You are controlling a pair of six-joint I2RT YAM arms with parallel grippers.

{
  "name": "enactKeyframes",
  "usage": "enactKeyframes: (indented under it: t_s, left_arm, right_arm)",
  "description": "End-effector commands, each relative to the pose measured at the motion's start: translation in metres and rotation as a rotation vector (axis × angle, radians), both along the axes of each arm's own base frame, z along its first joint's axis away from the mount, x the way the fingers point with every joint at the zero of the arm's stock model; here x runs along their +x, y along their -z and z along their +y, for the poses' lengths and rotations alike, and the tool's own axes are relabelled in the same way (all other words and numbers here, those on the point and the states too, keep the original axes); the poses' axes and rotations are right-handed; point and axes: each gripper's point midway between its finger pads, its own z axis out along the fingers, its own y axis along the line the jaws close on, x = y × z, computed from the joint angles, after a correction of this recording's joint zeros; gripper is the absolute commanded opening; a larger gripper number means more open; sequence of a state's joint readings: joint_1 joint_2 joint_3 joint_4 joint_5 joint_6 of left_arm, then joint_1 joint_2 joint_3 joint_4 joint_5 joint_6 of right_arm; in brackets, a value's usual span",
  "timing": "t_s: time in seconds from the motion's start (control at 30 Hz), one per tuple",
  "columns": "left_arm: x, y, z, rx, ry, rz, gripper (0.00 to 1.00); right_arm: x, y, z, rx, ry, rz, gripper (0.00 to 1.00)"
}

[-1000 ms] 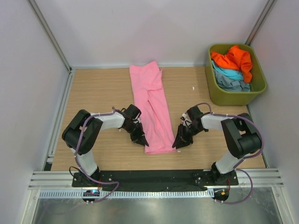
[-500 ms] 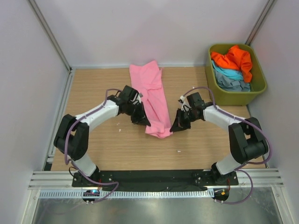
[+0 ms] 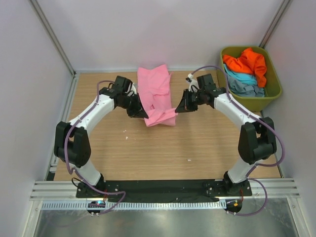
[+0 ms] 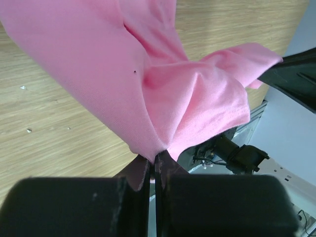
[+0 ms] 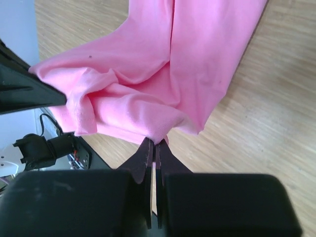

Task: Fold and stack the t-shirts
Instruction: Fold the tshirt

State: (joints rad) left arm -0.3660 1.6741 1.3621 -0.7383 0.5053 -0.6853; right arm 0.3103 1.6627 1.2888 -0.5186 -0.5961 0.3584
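Note:
The hem corner still hangs over the t-shirt's near end, so my right gripper will next go outward and down onto the t-shirt's edge facing the tub [image 5: 223, 64] and let it go.
A pink t-shirt [image 3: 157, 94] lies at the back middle of the table, its near end lifted and doubled over toward the far end. My left gripper [image 3: 143, 114] is shut on the lifted hem's left corner, pinching pink cloth [image 4: 163, 98] at its tips [image 4: 153, 157]. On the other side my right gripper [image 3: 178, 108] is shut on the right corner, with pink fabric [image 5: 163, 74] bunched just above its fingertips [image 5: 154, 143]. The other t-shirts, orange [image 3: 247, 63], light blue [image 3: 241, 76] and grey-blue [image 3: 247, 89], are piled in the tub.
An olive-green plastic tub [image 3: 247, 102] stands at the back right corner. White walls close off the back and both sides, with a metal rail along the left edge [image 3: 63, 123]. Small white specks lie on the wooden tabletop [image 3: 163, 148].
Both grippers have carried the shirt's near hem away from me toward the back, folding the long pink strip roughly in half. The right gripper closed on the cloth at the start.

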Motion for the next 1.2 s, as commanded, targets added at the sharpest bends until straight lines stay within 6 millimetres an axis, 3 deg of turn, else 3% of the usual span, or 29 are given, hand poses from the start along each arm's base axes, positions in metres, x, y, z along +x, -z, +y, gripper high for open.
enactKeyframes:
  t_s: [0.0, 0.17, 0.2, 0.3, 0.4, 0.43, 0.47, 0.6, 0.67, 0.7, 0.77, 0.8, 0.87, 0.9, 0.97, 1.0, 1.07, 1.1, 1.13, 1.17]
  left_arm:
    - [0.0, -0.005, 0.003, 0.0, 0.025, 0.008, 0.0]
    - [0.027, 0.001, 0.008, -0.032, -0.029, 0.001, 0.0]
    - [0.033, -0.001, 0.009, -0.036, -0.035, -0.01, 0.0]
    - [0.055, 0.007, 0.016, -0.043, -0.069, -0.014, 0.0]
    - [0.084, 0.011, 0.025, -0.046, -0.103, -0.041, 0.0]
    - [0.098, 0.002, 0.027, -0.057, -0.112, -0.079, 0.0]
    - [0.108, 0.012, 0.027, -0.054, -0.116, -0.07, 0.0]
    - [0.143, 0.022, 0.026, -0.066, -0.123, -0.097, 0.0]
    - [0.16, 0.028, 0.023, -0.074, -0.123, -0.12, 0.03]
    - [0.167, 0.033, 0.024, -0.06, -0.133, -0.129, 0.24]
    - [0.179, 0.03, 0.027, -0.034, -0.146, -0.169, 0.4]
    - [0.183, 0.024, 0.033, 0.009, -0.137, -0.217, 0.51]
    - [0.177, 0.014, 0.043, 0.045, -0.135, -0.228, 0.61]
    - [0.171, 0.004, 0.051, 0.051, -0.14, -0.235, 0.65]
    - [0.158, 0.005, 0.062, 0.05, -0.163, -0.192, 0.67]
    - [0.147, 0.017, 0.072, 0.057, -0.188, -0.141, 0.67]
    - [0.126, 0.02, 0.077, 0.043, -0.192, -0.08, 0.67]
    - [0.116, 0.026, 0.079, 0.048, -0.185, -0.051, 0.67]
    - [0.095, 0.042, 0.079, 0.051, -0.169, 0.015, 0.67]
    - [0.087, 0.05, 0.08, 0.055, -0.164, 0.044, 0.67]
  right_arm:
    - [0.027, -0.007, 0.004, -0.003, 0.002, -0.06, 0.01]
    - [0.054, -0.006, 0.013, 0.004, -0.002, -0.079, 0.01]
    - [0.058, 0.003, 0.015, 0.003, -0.007, -0.062, 0.02]
    - [0.078, -0.001, 0.022, 0.009, -0.011, -0.094, 0.02]
    - [0.099, 0.0, 0.028, 0.015, -0.011, -0.112, 0.02]
    - [0.108, -0.008, 0.03, 0.022, -0.011, -0.14, 0.01]
    - [0.114, 0.0, 0.033, 0.019, -0.011, -0.135, 0.01]
    - [0.139, 0.003, 0.039, 0.019, -0.008, -0.178, 0.01]
    - [0.151, 0.019, 0.041, -0.009, 0.001, -0.184, 0.04]
    - [0.161, 0.014, 0.042, -0.018, 0.01, -0.215, 0.16]
    - [0.171, 0.014, 0.04, -0.074, 0.005, -0.269, 0.52]
    - [0.176, 0.002, 0.038, -0.092, 0.016, -0.304, 0.57]
    - [0.175, -0.008, 0.025, -0.149, 0.048, -0.332, 0.69]
    - [0.166, -0.018, 0.018, -0.155, 0.056, -0.334, 0.7]
    - [0.146, -0.016, 0.013, -0.145, 0.05, -0.281, 0.7]
    - [0.127, -0.009, 0.01, -0.138, 0.037, -0.236, 0.7]
    - [0.099, 0.005, 0.012, -0.103, 0.025, -0.125, 0.69]
    - [0.073, 0.021, 0.013, -0.075, 0.001, -0.039, 0.67]
    - [0.063, 0.027, 0.013, -0.057, 0.004, 0.0, 0.65]
    - [0.053, 0.037, 0.014, -0.045, 0.004, 0.042, 0.64]
